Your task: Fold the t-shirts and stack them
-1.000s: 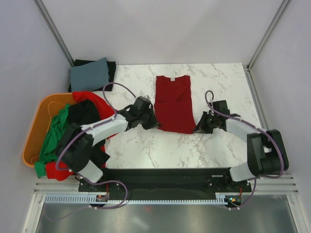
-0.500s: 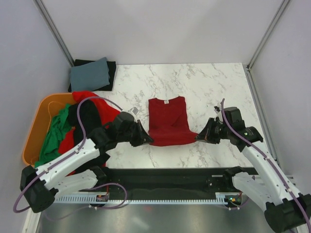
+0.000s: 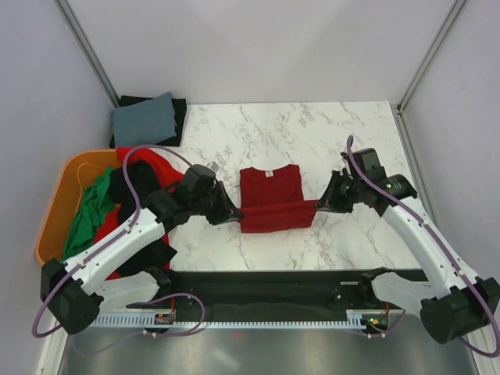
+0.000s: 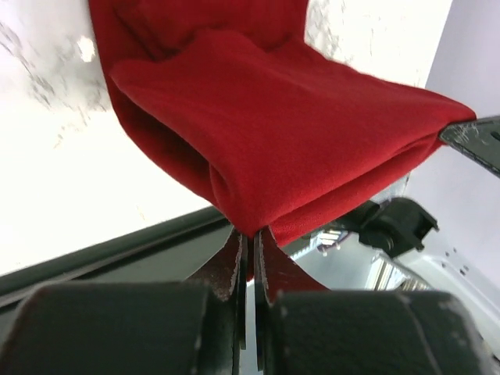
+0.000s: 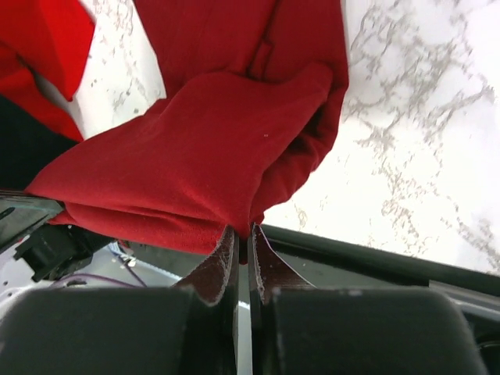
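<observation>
My right gripper moves outward and down onto the t-shirt's shoulder farther from the tub next and releases. The t-shirt's collar end lies flat beyond the lifted hem.
The dark red t-shirt lies mid-table, its near hem lifted and stretched between both grippers. My left gripper is shut on the hem's left corner; the cloth bunches out of its tips. My right gripper is shut on the right corner; the cloth hangs from its tips. The shirt's collar end rests flat on the table. Bright red, green and black t-shirts are heaped in and over the orange tub at the left.
A folded grey-blue cloth on a black one sits at the back left corner. Metal frame posts stand at both back corners. The black base rail runs along the near edge.
Both grippers have lifted the dark red shirt's near hem and carried it up and toward the collar, so the shirt looks shorter and doubled. Both arms have risen.
</observation>
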